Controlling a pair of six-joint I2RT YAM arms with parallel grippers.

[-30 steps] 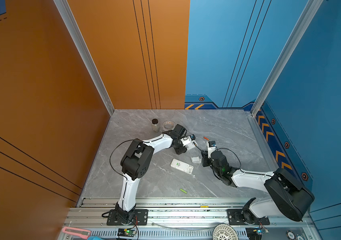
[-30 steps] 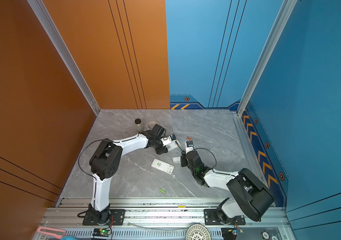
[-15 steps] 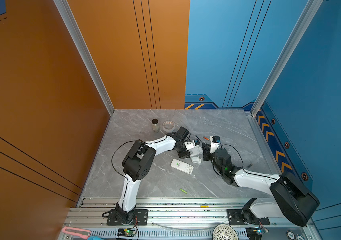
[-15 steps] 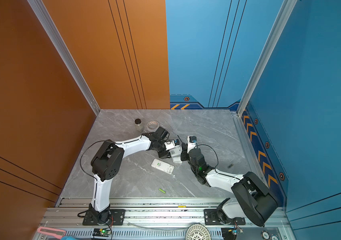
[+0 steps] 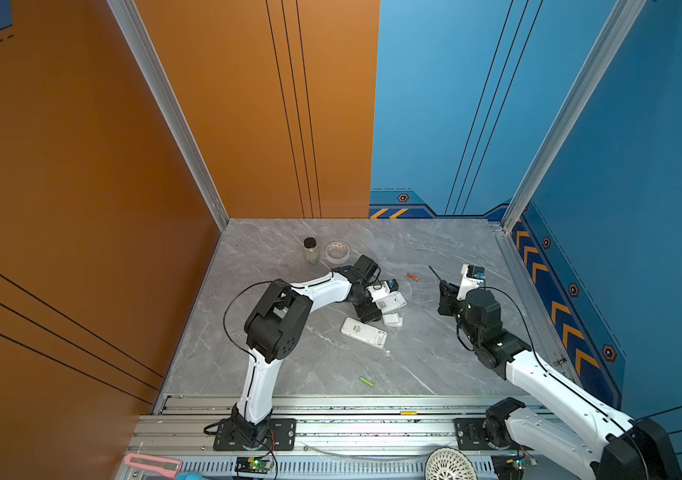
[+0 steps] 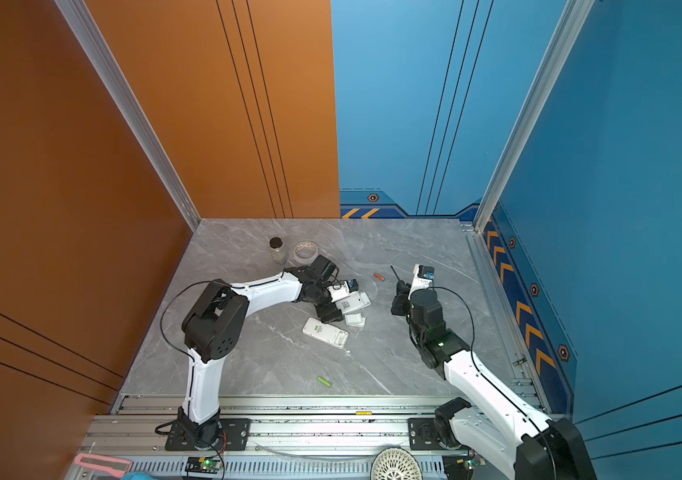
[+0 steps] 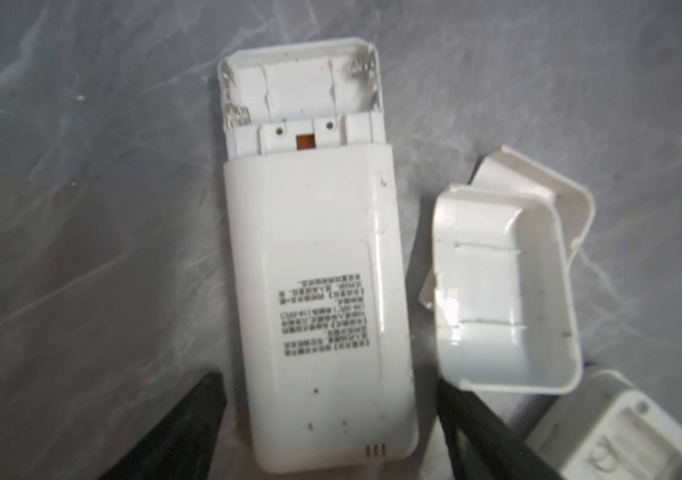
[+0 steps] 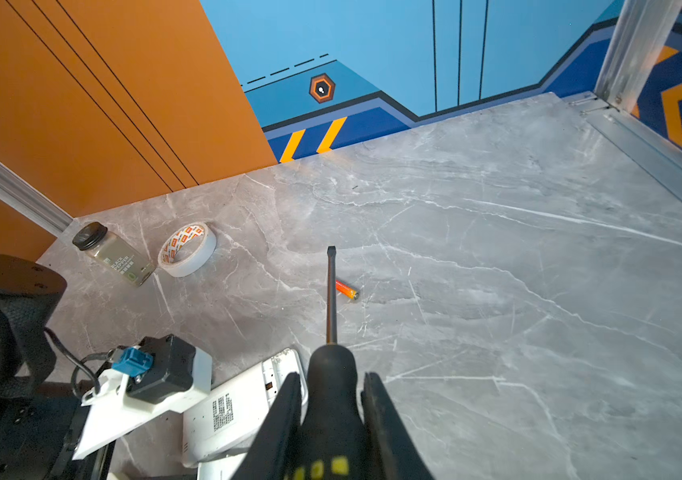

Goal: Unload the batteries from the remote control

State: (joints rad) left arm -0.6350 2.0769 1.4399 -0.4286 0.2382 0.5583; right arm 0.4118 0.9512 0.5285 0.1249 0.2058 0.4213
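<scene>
My right gripper should next lower the screwdriver point(image 8: 331, 291) onto the bare tabletop beside the loose covers and release it, because the remote's battery bay is empty.
The white remote control point(image 7: 314, 270) lies back-up on the grey table, its cover off and its battery bay point(image 7: 302, 89) empty. My left gripper point(image 7: 327, 382) is open, with a finger on each side of the remote's end and a gap at both. In both top views it sits mid-table point(image 5: 374, 309) beside the remote point(image 5: 393, 301). One of the batteries, orange-red point(image 8: 346, 289) point(image 5: 412, 276), lies farther back. The green one point(image 5: 366, 381) point(image 6: 324, 381) lies near the front rail. My right gripper point(image 8: 331, 378) point(image 5: 445, 297) is shut on a black-and-yellow screwdriver point(image 8: 331, 291).
Two loose white battery covers point(image 7: 501, 291) point(image 5: 392, 320) lie next to the remote. A second white remote point(image 5: 364, 331) point(image 7: 622, 436) lies just in front. A pepper jar point(image 5: 310, 250) and a tape roll point(image 5: 337, 251) stand at the back left.
My left gripper has opened and let go of the remote, which now lies on the table. My right gripper has drawn away to the right with the screwdriver.
</scene>
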